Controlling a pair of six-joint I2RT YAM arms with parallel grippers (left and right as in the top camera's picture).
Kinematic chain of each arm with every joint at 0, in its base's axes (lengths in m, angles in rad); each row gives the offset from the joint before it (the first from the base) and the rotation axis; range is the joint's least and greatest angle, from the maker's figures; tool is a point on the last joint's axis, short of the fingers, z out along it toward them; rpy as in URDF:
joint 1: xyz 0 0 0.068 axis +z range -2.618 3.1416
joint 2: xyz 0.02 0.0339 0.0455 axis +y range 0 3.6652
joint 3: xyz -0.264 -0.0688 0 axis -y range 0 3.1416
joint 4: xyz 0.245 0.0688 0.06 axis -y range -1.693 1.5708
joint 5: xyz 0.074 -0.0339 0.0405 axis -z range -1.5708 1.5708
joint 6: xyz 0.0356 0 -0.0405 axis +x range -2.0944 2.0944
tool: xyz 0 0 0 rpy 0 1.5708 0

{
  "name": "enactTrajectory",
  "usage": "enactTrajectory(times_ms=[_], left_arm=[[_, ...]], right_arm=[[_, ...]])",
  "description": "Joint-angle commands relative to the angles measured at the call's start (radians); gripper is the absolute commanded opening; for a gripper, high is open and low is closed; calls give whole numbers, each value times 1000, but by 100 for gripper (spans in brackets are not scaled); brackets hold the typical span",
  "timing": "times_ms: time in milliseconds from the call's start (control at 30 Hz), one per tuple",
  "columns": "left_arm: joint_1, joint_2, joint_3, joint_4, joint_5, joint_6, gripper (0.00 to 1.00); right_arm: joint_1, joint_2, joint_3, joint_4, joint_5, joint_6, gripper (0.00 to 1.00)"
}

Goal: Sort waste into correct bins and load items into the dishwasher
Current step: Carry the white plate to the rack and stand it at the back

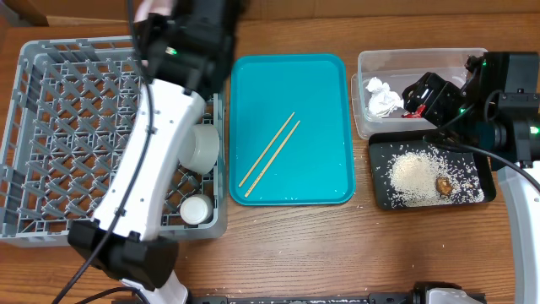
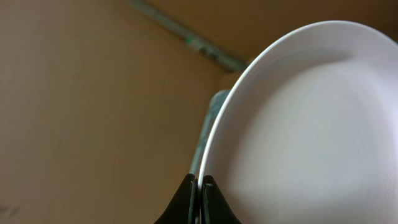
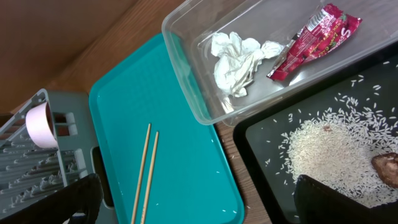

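The far rack slots below my left gripper and to its left in the overhead view are empty, so next I should move the gripper over them, lower the plate [image 2: 311, 124] and release it.
My left gripper [image 2: 200, 186] is shut on the rim of the pale pinkish plate [image 2: 311, 124] and holds it over the far edge of the grey dish rack [image 1: 51, 127]; the plate also shows in the overhead view [image 1: 154, 8]. A grey-white bowl [image 1: 198, 145] and a small white bowl [image 1: 196, 209] sit in the rack. Two chopsticks [image 1: 270, 154] lie on the teal tray [image 1: 321, 84]. My right gripper [image 3: 205, 205] is open and empty above the clear tub [image 3: 186, 68], which holds the tissue [image 3: 239, 59] and the red wrapper [image 3: 314, 38]. Rice [image 3: 323, 149] and the brown lump [image 3: 388, 167] lie in the black tray [image 1: 380, 194].
The teal tray lies between the rack and the two bins. My left arm stretches across the rack's right side. A few loose rice grains lie on the teal tray and on the wooden table [image 1: 337, 245].
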Motion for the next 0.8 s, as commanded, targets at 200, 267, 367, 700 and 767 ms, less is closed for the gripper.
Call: enactTrajectory(times_ms=[200, 267, 367, 700, 767], left_arm=[[240, 61, -21, 85, 51, 158, 4], [258, 68, -21, 110, 135, 179, 4], [265, 79, -24, 146, 177, 191, 4], [270, 182, -24, 306, 257, 544, 4], [270, 207, -24, 325, 256, 558, 4]], right_arm=[[-2, -6, -3, 13, -5, -6, 100], [-2, -6, -3, 17, -5, -6, 100], [-2, -6, -3, 15, -5, -7, 100], [-2, -6, -3, 16, -5, -7, 100], [-2, -6, -3, 16, -5, -7, 100]])
